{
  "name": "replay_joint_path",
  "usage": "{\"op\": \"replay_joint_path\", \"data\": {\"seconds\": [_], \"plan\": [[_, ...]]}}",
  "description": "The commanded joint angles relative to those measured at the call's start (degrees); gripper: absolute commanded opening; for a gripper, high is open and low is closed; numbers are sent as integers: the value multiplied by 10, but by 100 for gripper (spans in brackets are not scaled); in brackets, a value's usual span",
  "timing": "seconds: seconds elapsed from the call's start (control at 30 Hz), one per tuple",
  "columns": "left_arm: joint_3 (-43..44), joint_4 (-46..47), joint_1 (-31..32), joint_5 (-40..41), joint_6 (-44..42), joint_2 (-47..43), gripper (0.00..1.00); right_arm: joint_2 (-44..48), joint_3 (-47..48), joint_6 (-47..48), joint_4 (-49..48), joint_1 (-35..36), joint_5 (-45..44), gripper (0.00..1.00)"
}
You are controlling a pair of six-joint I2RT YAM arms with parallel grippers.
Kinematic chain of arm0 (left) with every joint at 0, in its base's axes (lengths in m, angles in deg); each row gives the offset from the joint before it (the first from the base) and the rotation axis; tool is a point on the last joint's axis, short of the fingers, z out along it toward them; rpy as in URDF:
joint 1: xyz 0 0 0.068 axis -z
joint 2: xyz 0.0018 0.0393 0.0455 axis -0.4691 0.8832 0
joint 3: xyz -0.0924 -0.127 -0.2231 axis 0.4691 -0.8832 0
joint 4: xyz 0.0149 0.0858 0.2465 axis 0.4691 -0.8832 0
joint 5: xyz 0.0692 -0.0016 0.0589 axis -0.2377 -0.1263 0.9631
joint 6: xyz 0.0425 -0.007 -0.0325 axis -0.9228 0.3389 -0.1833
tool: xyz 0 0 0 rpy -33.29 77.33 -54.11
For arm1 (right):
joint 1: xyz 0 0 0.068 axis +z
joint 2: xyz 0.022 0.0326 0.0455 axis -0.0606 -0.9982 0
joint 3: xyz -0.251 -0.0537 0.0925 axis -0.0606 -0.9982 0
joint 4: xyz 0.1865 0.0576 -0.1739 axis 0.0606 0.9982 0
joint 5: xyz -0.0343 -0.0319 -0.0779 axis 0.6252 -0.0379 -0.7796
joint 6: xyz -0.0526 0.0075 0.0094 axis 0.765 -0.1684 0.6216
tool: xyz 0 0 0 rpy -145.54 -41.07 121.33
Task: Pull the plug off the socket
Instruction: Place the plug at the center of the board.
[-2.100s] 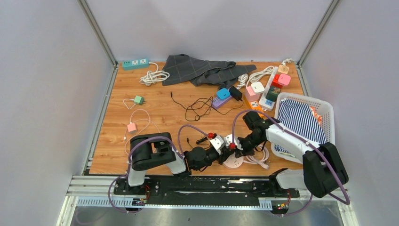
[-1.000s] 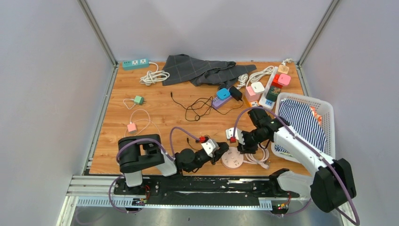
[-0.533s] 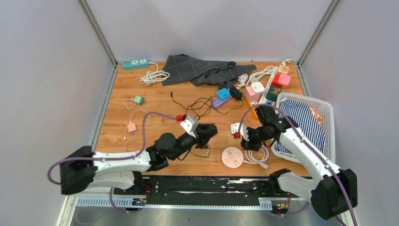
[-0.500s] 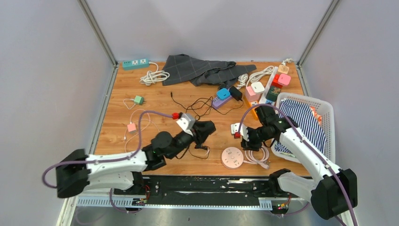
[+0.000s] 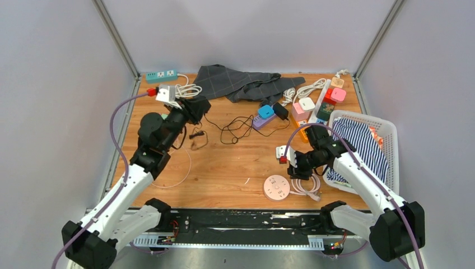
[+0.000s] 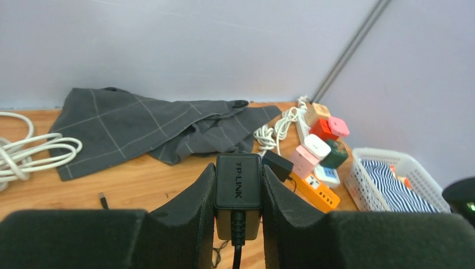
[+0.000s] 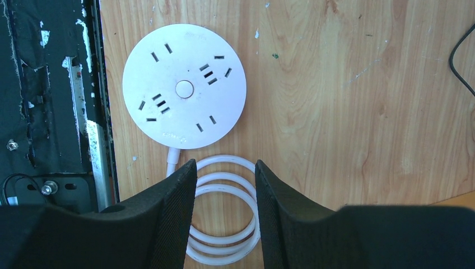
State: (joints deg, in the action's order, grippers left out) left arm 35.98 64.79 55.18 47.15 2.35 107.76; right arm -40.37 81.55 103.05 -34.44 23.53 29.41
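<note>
The plug is out of the socket, so my left gripper will next swing to the left in the top view, tilt down and go down to the table.
The round white socket [image 5: 276, 188] lies flat near the table's front edge, and all its holes [image 7: 184, 93] are bare. Beside it lies its coiled white cord [image 7: 227, 224]. The black TP-LINK plug [image 6: 238, 185] sits between the pads of my left gripper [image 6: 238, 171], which is shut on it. That gripper [image 5: 195, 106] is raised over the far left of the table, and the plug's thin black cable [image 5: 194, 134] hangs below it. My right gripper [image 7: 226, 168] is open and empty above the cord coil, just right of the socket [image 5: 297, 168].
A grey cloth [image 5: 235, 83] lies at the back. A white basket [image 5: 392, 130] with striped fabric stands at the right. Coloured power strips and adapters [image 5: 322, 103] cluster back right. A teal strip [image 5: 161, 74] and a white cable bundle [image 5: 184, 91] lie back left, a loose black cable [image 5: 238, 128] mid-table.
My left arm has swung from the front centre to the far left and risen, carrying the plug and its cable away from the socket. The right arm has risen a little and its gripper has opened.
</note>
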Motion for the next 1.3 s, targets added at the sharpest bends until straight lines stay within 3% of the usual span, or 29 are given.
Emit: {"op": "replay_joint_path", "data": {"seconds": [0.0,0.2,0.3,0.53,0.7,0.9,1.07,1.2,1.27], "plan": [[46,-53,-95,-112,67,26,0,4,-8,-4,9,-9,2,45],[88,-54,-241,-203,145,78,0,-1,-11,-4,6,-10,4,45],[93,-55,-291,-199,162,95,0,-2,-13,-4,5,-10,3,45],[53,-55,-331,-105,155,133,0,-5,-16,-5,2,-10,1,45],[25,-77,-332,49,122,144,0,-7,-16,-6,2,-12,1,45],[105,-242,-333,220,135,223,4,-12,-17,-6,2,-13,1,44],[128,-280,-332,223,129,272,6,-13,-17,-6,1,-17,2,44],[131,-298,-332,232,119,306,17,-12,-18,-6,1,-19,4,44],[136,-313,-332,237,118,326,17,-12,-18,-6,2,-21,4,44]]}}
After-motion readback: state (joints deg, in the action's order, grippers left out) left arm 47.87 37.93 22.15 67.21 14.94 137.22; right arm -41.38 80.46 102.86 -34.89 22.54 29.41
